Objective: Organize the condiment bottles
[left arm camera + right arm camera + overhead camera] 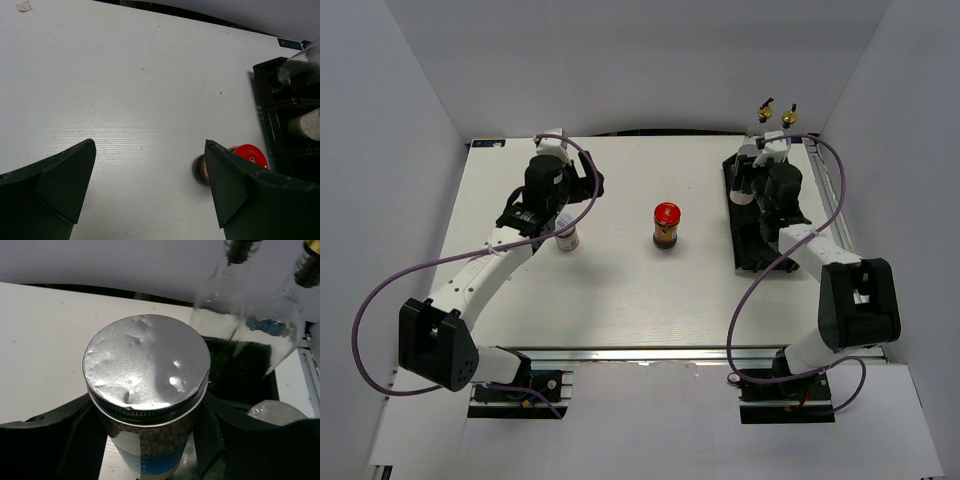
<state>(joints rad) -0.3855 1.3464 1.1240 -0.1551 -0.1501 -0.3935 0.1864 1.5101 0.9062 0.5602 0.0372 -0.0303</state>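
Observation:
My right gripper shifts toward the silver-capped shaker next and lowers into the tray [765, 250] beside that one. The blue-labelled shaker still hangs over the tray's edge.
My right gripper [750, 175] is shut on the blue-labelled shaker [147, 390], its fingers pressed on both sides, over the left edge of the black tray [765, 250]. Two clear glass bottles with gold pourers [764, 110] [788, 118] stand at the tray's far end, and also show in the right wrist view [220, 300] [280, 325]. A silver-capped shaker [277, 412] sits in the tray to the right. The red-lidded dark jar [666, 225] stands mid-table and shows behind the right finger in the left wrist view. My left gripper [588, 188] is open over bare table [150, 190]. A small jar [566, 238] stands under the left arm.
White walls enclose the table on three sides. The black tray shows at the right of the left wrist view [280, 85]. Purple cables loop off both arms, the right one [740, 300] beside the tray's near end.

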